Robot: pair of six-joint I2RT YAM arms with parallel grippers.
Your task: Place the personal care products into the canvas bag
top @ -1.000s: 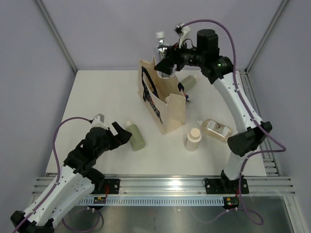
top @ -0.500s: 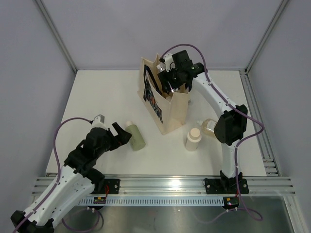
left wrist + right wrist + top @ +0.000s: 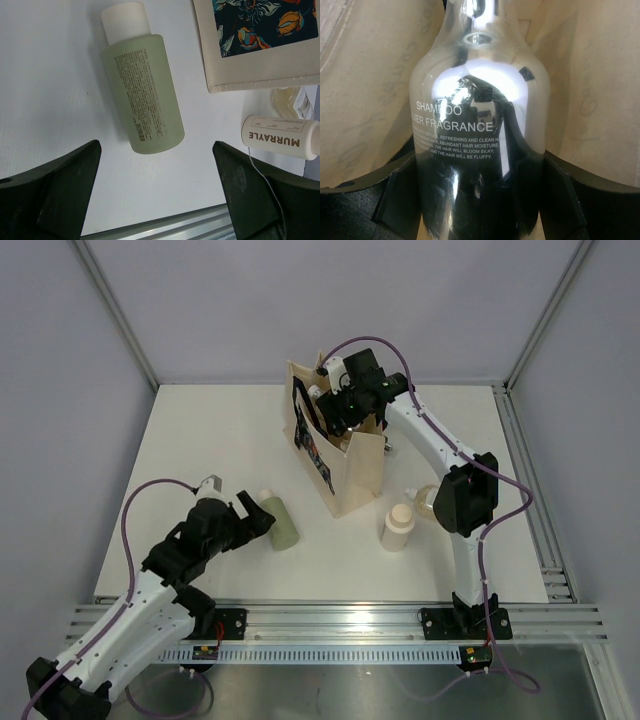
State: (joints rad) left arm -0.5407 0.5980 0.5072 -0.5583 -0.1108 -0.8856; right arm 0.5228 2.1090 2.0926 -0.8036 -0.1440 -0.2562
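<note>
My left gripper lowers outward onto the sage-green bottle's shoulder point(image 3: 274, 508) point(image 3: 137, 57) beside the white cap next, turning slightly, because the bottle lies at an angle to my open fingertips.
My right gripper point(image 3: 338, 408) reaches down into the mouth of the upright canvas bag point(image 3: 350, 475) and is shut on the shiny silver shampoo bottle point(image 3: 480, 125). In the right wrist view the gripper point(image 3: 479, 200) has its dark fingers point(image 3: 395, 195) clamped on both sides of the bottle, with the beige inner canvas point(image 3: 365, 75) all round. A sage-green bottle point(image 3: 281, 521) with a white cap lies flat on the table left of the bag. My left gripper point(image 3: 252, 519) is open right beside it. In the left wrist view that gripper point(image 3: 156, 150) hangs wide over the green bottle's point(image 3: 142, 95) base.
A short beige bottle point(image 3: 397, 527) stands right of the bag. In the left wrist view it point(image 3: 280, 137) shows beside the bag's printed side point(image 3: 260, 45). An amber-filled bottle point(image 3: 424, 500) lies half hidden behind the right arm. The metal rail point(image 3: 340, 625) runs along the near table edge.
The right arm has swung down and left from high above the bag, carrying the silver bottle into the bag's mouth. The left arm has shifted only slightly, still open.
</note>
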